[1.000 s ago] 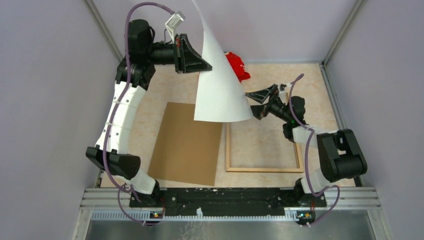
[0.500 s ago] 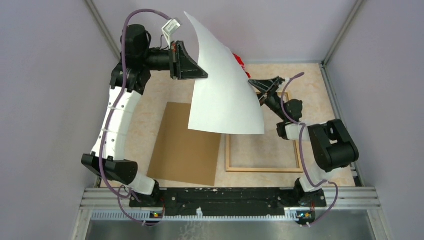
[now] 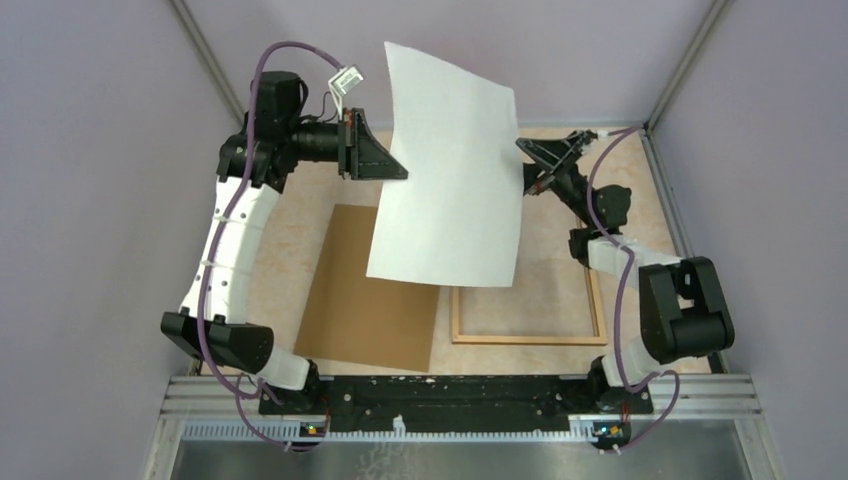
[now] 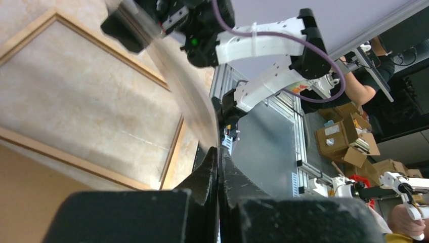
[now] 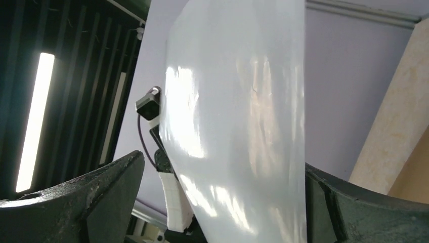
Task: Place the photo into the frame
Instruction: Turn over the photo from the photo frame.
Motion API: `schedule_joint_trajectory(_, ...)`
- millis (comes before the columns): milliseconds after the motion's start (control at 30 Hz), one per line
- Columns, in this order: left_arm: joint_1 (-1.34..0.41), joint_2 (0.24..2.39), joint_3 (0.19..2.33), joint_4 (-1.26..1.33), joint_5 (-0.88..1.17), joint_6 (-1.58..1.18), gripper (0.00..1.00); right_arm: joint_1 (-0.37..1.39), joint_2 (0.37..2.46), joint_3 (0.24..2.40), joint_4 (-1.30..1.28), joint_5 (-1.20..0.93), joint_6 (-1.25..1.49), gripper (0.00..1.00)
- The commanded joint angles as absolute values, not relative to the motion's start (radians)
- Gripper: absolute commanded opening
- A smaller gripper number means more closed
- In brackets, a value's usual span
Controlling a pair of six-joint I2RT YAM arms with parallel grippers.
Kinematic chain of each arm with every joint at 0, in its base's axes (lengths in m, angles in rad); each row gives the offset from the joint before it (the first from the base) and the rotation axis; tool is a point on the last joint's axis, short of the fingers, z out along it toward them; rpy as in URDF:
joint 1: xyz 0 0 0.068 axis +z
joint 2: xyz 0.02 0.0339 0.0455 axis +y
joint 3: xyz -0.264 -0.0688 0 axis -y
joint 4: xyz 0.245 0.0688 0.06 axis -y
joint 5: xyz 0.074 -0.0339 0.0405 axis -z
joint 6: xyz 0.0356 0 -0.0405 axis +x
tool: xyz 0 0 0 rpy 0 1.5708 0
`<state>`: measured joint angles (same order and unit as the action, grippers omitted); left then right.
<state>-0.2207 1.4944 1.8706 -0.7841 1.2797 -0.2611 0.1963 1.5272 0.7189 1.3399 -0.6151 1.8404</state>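
Note:
The photo (image 3: 450, 180) keeps my right gripper beside it next, and the spread fingers draw together onto the raised edge (image 3: 520, 165), because the sheet already stands between them.
The photo (image 3: 450, 180) hangs in the air over the far half of the table, its plain white reverse towards the top camera. My left gripper (image 3: 400, 172) is shut on its left edge; in the left wrist view the jaws (image 4: 218, 152) meet tight and the sheet (image 4: 195, 101) runs away edge-on, blurred. My right gripper (image 3: 525, 165) stands open at the photo's right edge. In the right wrist view the glossy sheet (image 5: 238, 126) fills the gap between the spread fingers (image 5: 91, 192), not clamped. The frame (image 3: 598, 310) lies flat on the table, partly under the photo.
A plain brown board (image 3: 370, 310) lies on the table left of the frame, its far right corner under the photo. The enclosure's purple walls stand close on both sides. A frame strip (image 4: 76, 162) and the right arm (image 4: 253, 40) show in the left wrist view.
The left arm has swung the photo from a curled, edge-on hang to a flatter spread facing up. The right gripper moved toward the far side, up to the photo's right edge, still open.

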Motion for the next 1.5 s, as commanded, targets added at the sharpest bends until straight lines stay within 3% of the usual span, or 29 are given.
schedule_joint_trajectory(0,-0.212,1.464,1.850,-0.886,1.268,-0.184,0.00,0.186,1.474,0.819,1.310,-0.653,1.771,0.98)
schedule_joint_trajectory(133,-0.187,1.463,1.861,-0.901,1.250,-0.172,0.00,0.177,1.465,0.825,1.331,-0.669,1.787,0.82)
schedule_joint_trajectory(333,-0.097,1.414,1.792,-0.761,1.208,-0.270,0.00,0.154,1.409,0.786,1.287,-0.697,1.752,0.47)
schedule_joint_trajectory(500,-0.027,1.399,1.748,-0.705,1.194,-0.308,0.00,0.127,1.353,0.754,1.252,-0.709,1.728,0.44)
schedule_joint_trajectory(633,-0.025,1.400,1.712,-0.701,1.203,-0.309,0.01,0.127,1.309,0.796,1.110,-0.728,1.628,0.26)
schedule_joint_trajectory(767,-0.025,1.399,1.677,-0.702,1.220,-0.304,0.01,0.130,1.302,0.836,1.053,-0.753,1.597,0.35)
schedule_joint_trajectory(967,-0.025,1.401,1.666,-0.725,1.225,-0.274,0.02,0.138,1.325,0.847,1.090,-0.781,1.629,0.30)
schedule_joint_trajectory(1033,-0.026,1.403,1.673,-0.744,1.220,-0.253,0.02,0.138,1.315,0.855,1.042,-0.789,1.602,0.20)
schedule_joint_trajectory(1100,-0.025,1.403,1.675,-0.756,1.209,-0.237,0.03,0.138,1.295,0.876,0.938,-0.798,1.533,0.03)
schedule_joint_trajectory(1167,-0.025,1.405,1.679,-0.778,1.195,-0.219,0.18,0.138,1.271,0.919,0.785,-0.803,1.428,0.00)
schedule_joint_trajectory(1233,-0.025,1.413,1.686,-0.812,1.170,-0.186,0.49,0.134,1.244,0.964,0.609,-0.800,1.309,0.00)
schedule_joint_trajectory(1333,-0.025,1.432,1.699,-0.878,1.073,-0.103,0.81,0.116,1.213,1.027,0.371,-0.800,1.164,0.00)
schedule_joint_trajectory(1367,-0.025,1.443,1.700,-0.902,1.039,-0.069,0.88,0.106,1.205,1.042,0.293,-0.804,1.128,0.00)
schedule_joint_trajectory(1467,-0.022,1.474,1.693,-0.953,0.926,0.013,0.97,0.071,1.188,1.059,0.043,-0.805,0.993,0.00)
